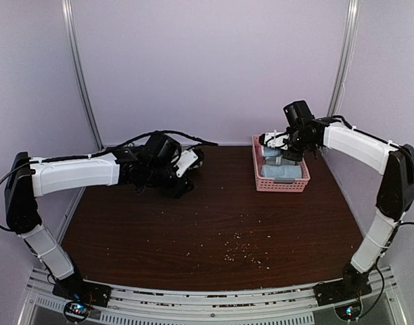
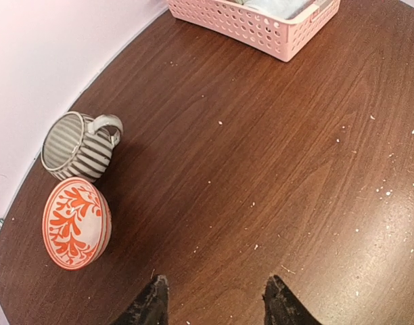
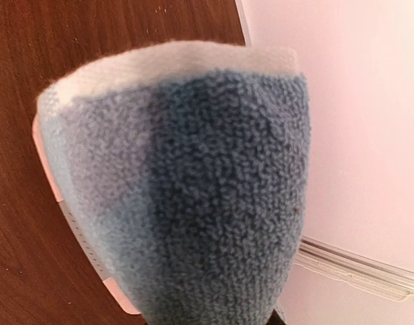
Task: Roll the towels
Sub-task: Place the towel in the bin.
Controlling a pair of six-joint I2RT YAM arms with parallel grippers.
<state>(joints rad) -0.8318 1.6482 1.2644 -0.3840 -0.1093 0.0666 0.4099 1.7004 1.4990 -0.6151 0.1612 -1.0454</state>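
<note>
My right gripper moves down into the near end of the pink lattice basket (image 1: 261, 183) next and releases the rolled towel, since that basket end lies below my gripper.
A light blue towel (image 3: 193, 189) with a white edge fills the right wrist view, hanging close in front of the camera and hiding the fingers. My right gripper (image 1: 290, 150) is shut on this towel (image 1: 274, 154) just above the pink lattice basket (image 1: 261, 183) at the back right. More light blue towels (image 1: 285, 171) lie folded in the basket. My left gripper (image 2: 216, 288) is open and empty, low over bare brown table; in the top view it (image 1: 185, 187) is at the back left of centre, well apart from the basket.
A grey striped mug (image 2: 78, 145) and an orange-patterned white bowl (image 2: 75, 223) stand by the left back wall, behind my left gripper. The basket's near wall (image 2: 261, 24) shows in the left wrist view. Pale crumbs (image 1: 237, 247) dot the table.
</note>
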